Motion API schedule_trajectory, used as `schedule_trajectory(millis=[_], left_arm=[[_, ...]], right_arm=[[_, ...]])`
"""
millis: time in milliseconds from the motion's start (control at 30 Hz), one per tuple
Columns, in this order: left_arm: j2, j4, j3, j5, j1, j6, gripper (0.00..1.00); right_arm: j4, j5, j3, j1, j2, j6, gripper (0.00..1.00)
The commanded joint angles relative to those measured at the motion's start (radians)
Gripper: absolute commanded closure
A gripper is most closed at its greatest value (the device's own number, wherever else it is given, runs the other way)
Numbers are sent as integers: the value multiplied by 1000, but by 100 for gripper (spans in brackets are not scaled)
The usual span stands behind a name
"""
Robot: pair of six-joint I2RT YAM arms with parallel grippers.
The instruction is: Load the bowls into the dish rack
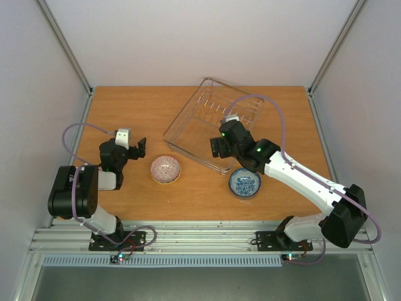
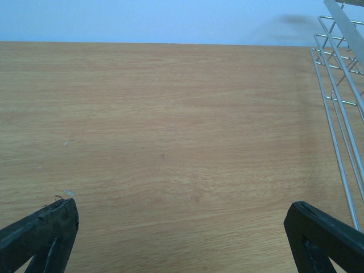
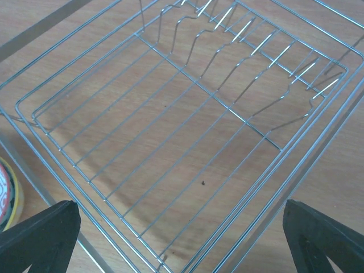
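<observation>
Next, my right gripper swings back and down astride the side of the bowl's rim clear of the rack, since the blue-and-white bowl [image 1: 244,183] sits below and back from the gripper.
The wire dish rack [image 1: 213,119] sits empty at the middle of the table, turned at an angle. A pink-red patterned bowl [image 1: 165,169] stands upright left of the rack's near corner. A blue-and-white bowl [image 1: 244,183] stands to the right of that corner, under my right arm. My right gripper [image 1: 216,147] is open and empty, hovering over the rack's near edge. Its wrist view looks into the rack [image 3: 187,125], with the pink bowl's rim [image 3: 8,193] at the left edge. My left gripper [image 1: 139,149] is open and empty, left of the pink bowl. Other bowls are stacked under these two.
The left wrist view shows the open gripper [image 2: 181,210] above bare wooden table, with the rack's side wires [image 2: 341,114] at the right edge. Grey enclosure walls and frame posts [image 1: 69,50] border the table on three sides.
</observation>
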Motion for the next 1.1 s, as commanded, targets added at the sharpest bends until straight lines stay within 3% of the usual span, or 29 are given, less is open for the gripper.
schedule_trajectory(millis=[0, 300, 400, 633, 1067], left_arm=[[8, 71, 16, 3, 1, 21, 1], [7, 70, 17, 3, 2, 21, 1], [8, 70, 17, 3, 1, 21, 1], [7, 70, 16, 3, 1, 21, 1], [7, 71, 16, 3, 0, 22, 1]], right_arm=[[-40, 55, 40, 8, 16, 35, 1], [23, 23, -31, 7, -64, -31, 1], [-31, 43, -19, 6, -71, -33, 1], [-328, 111, 23, -34, -65, 66, 34], [-514, -40, -179, -106, -213, 336, 47]])
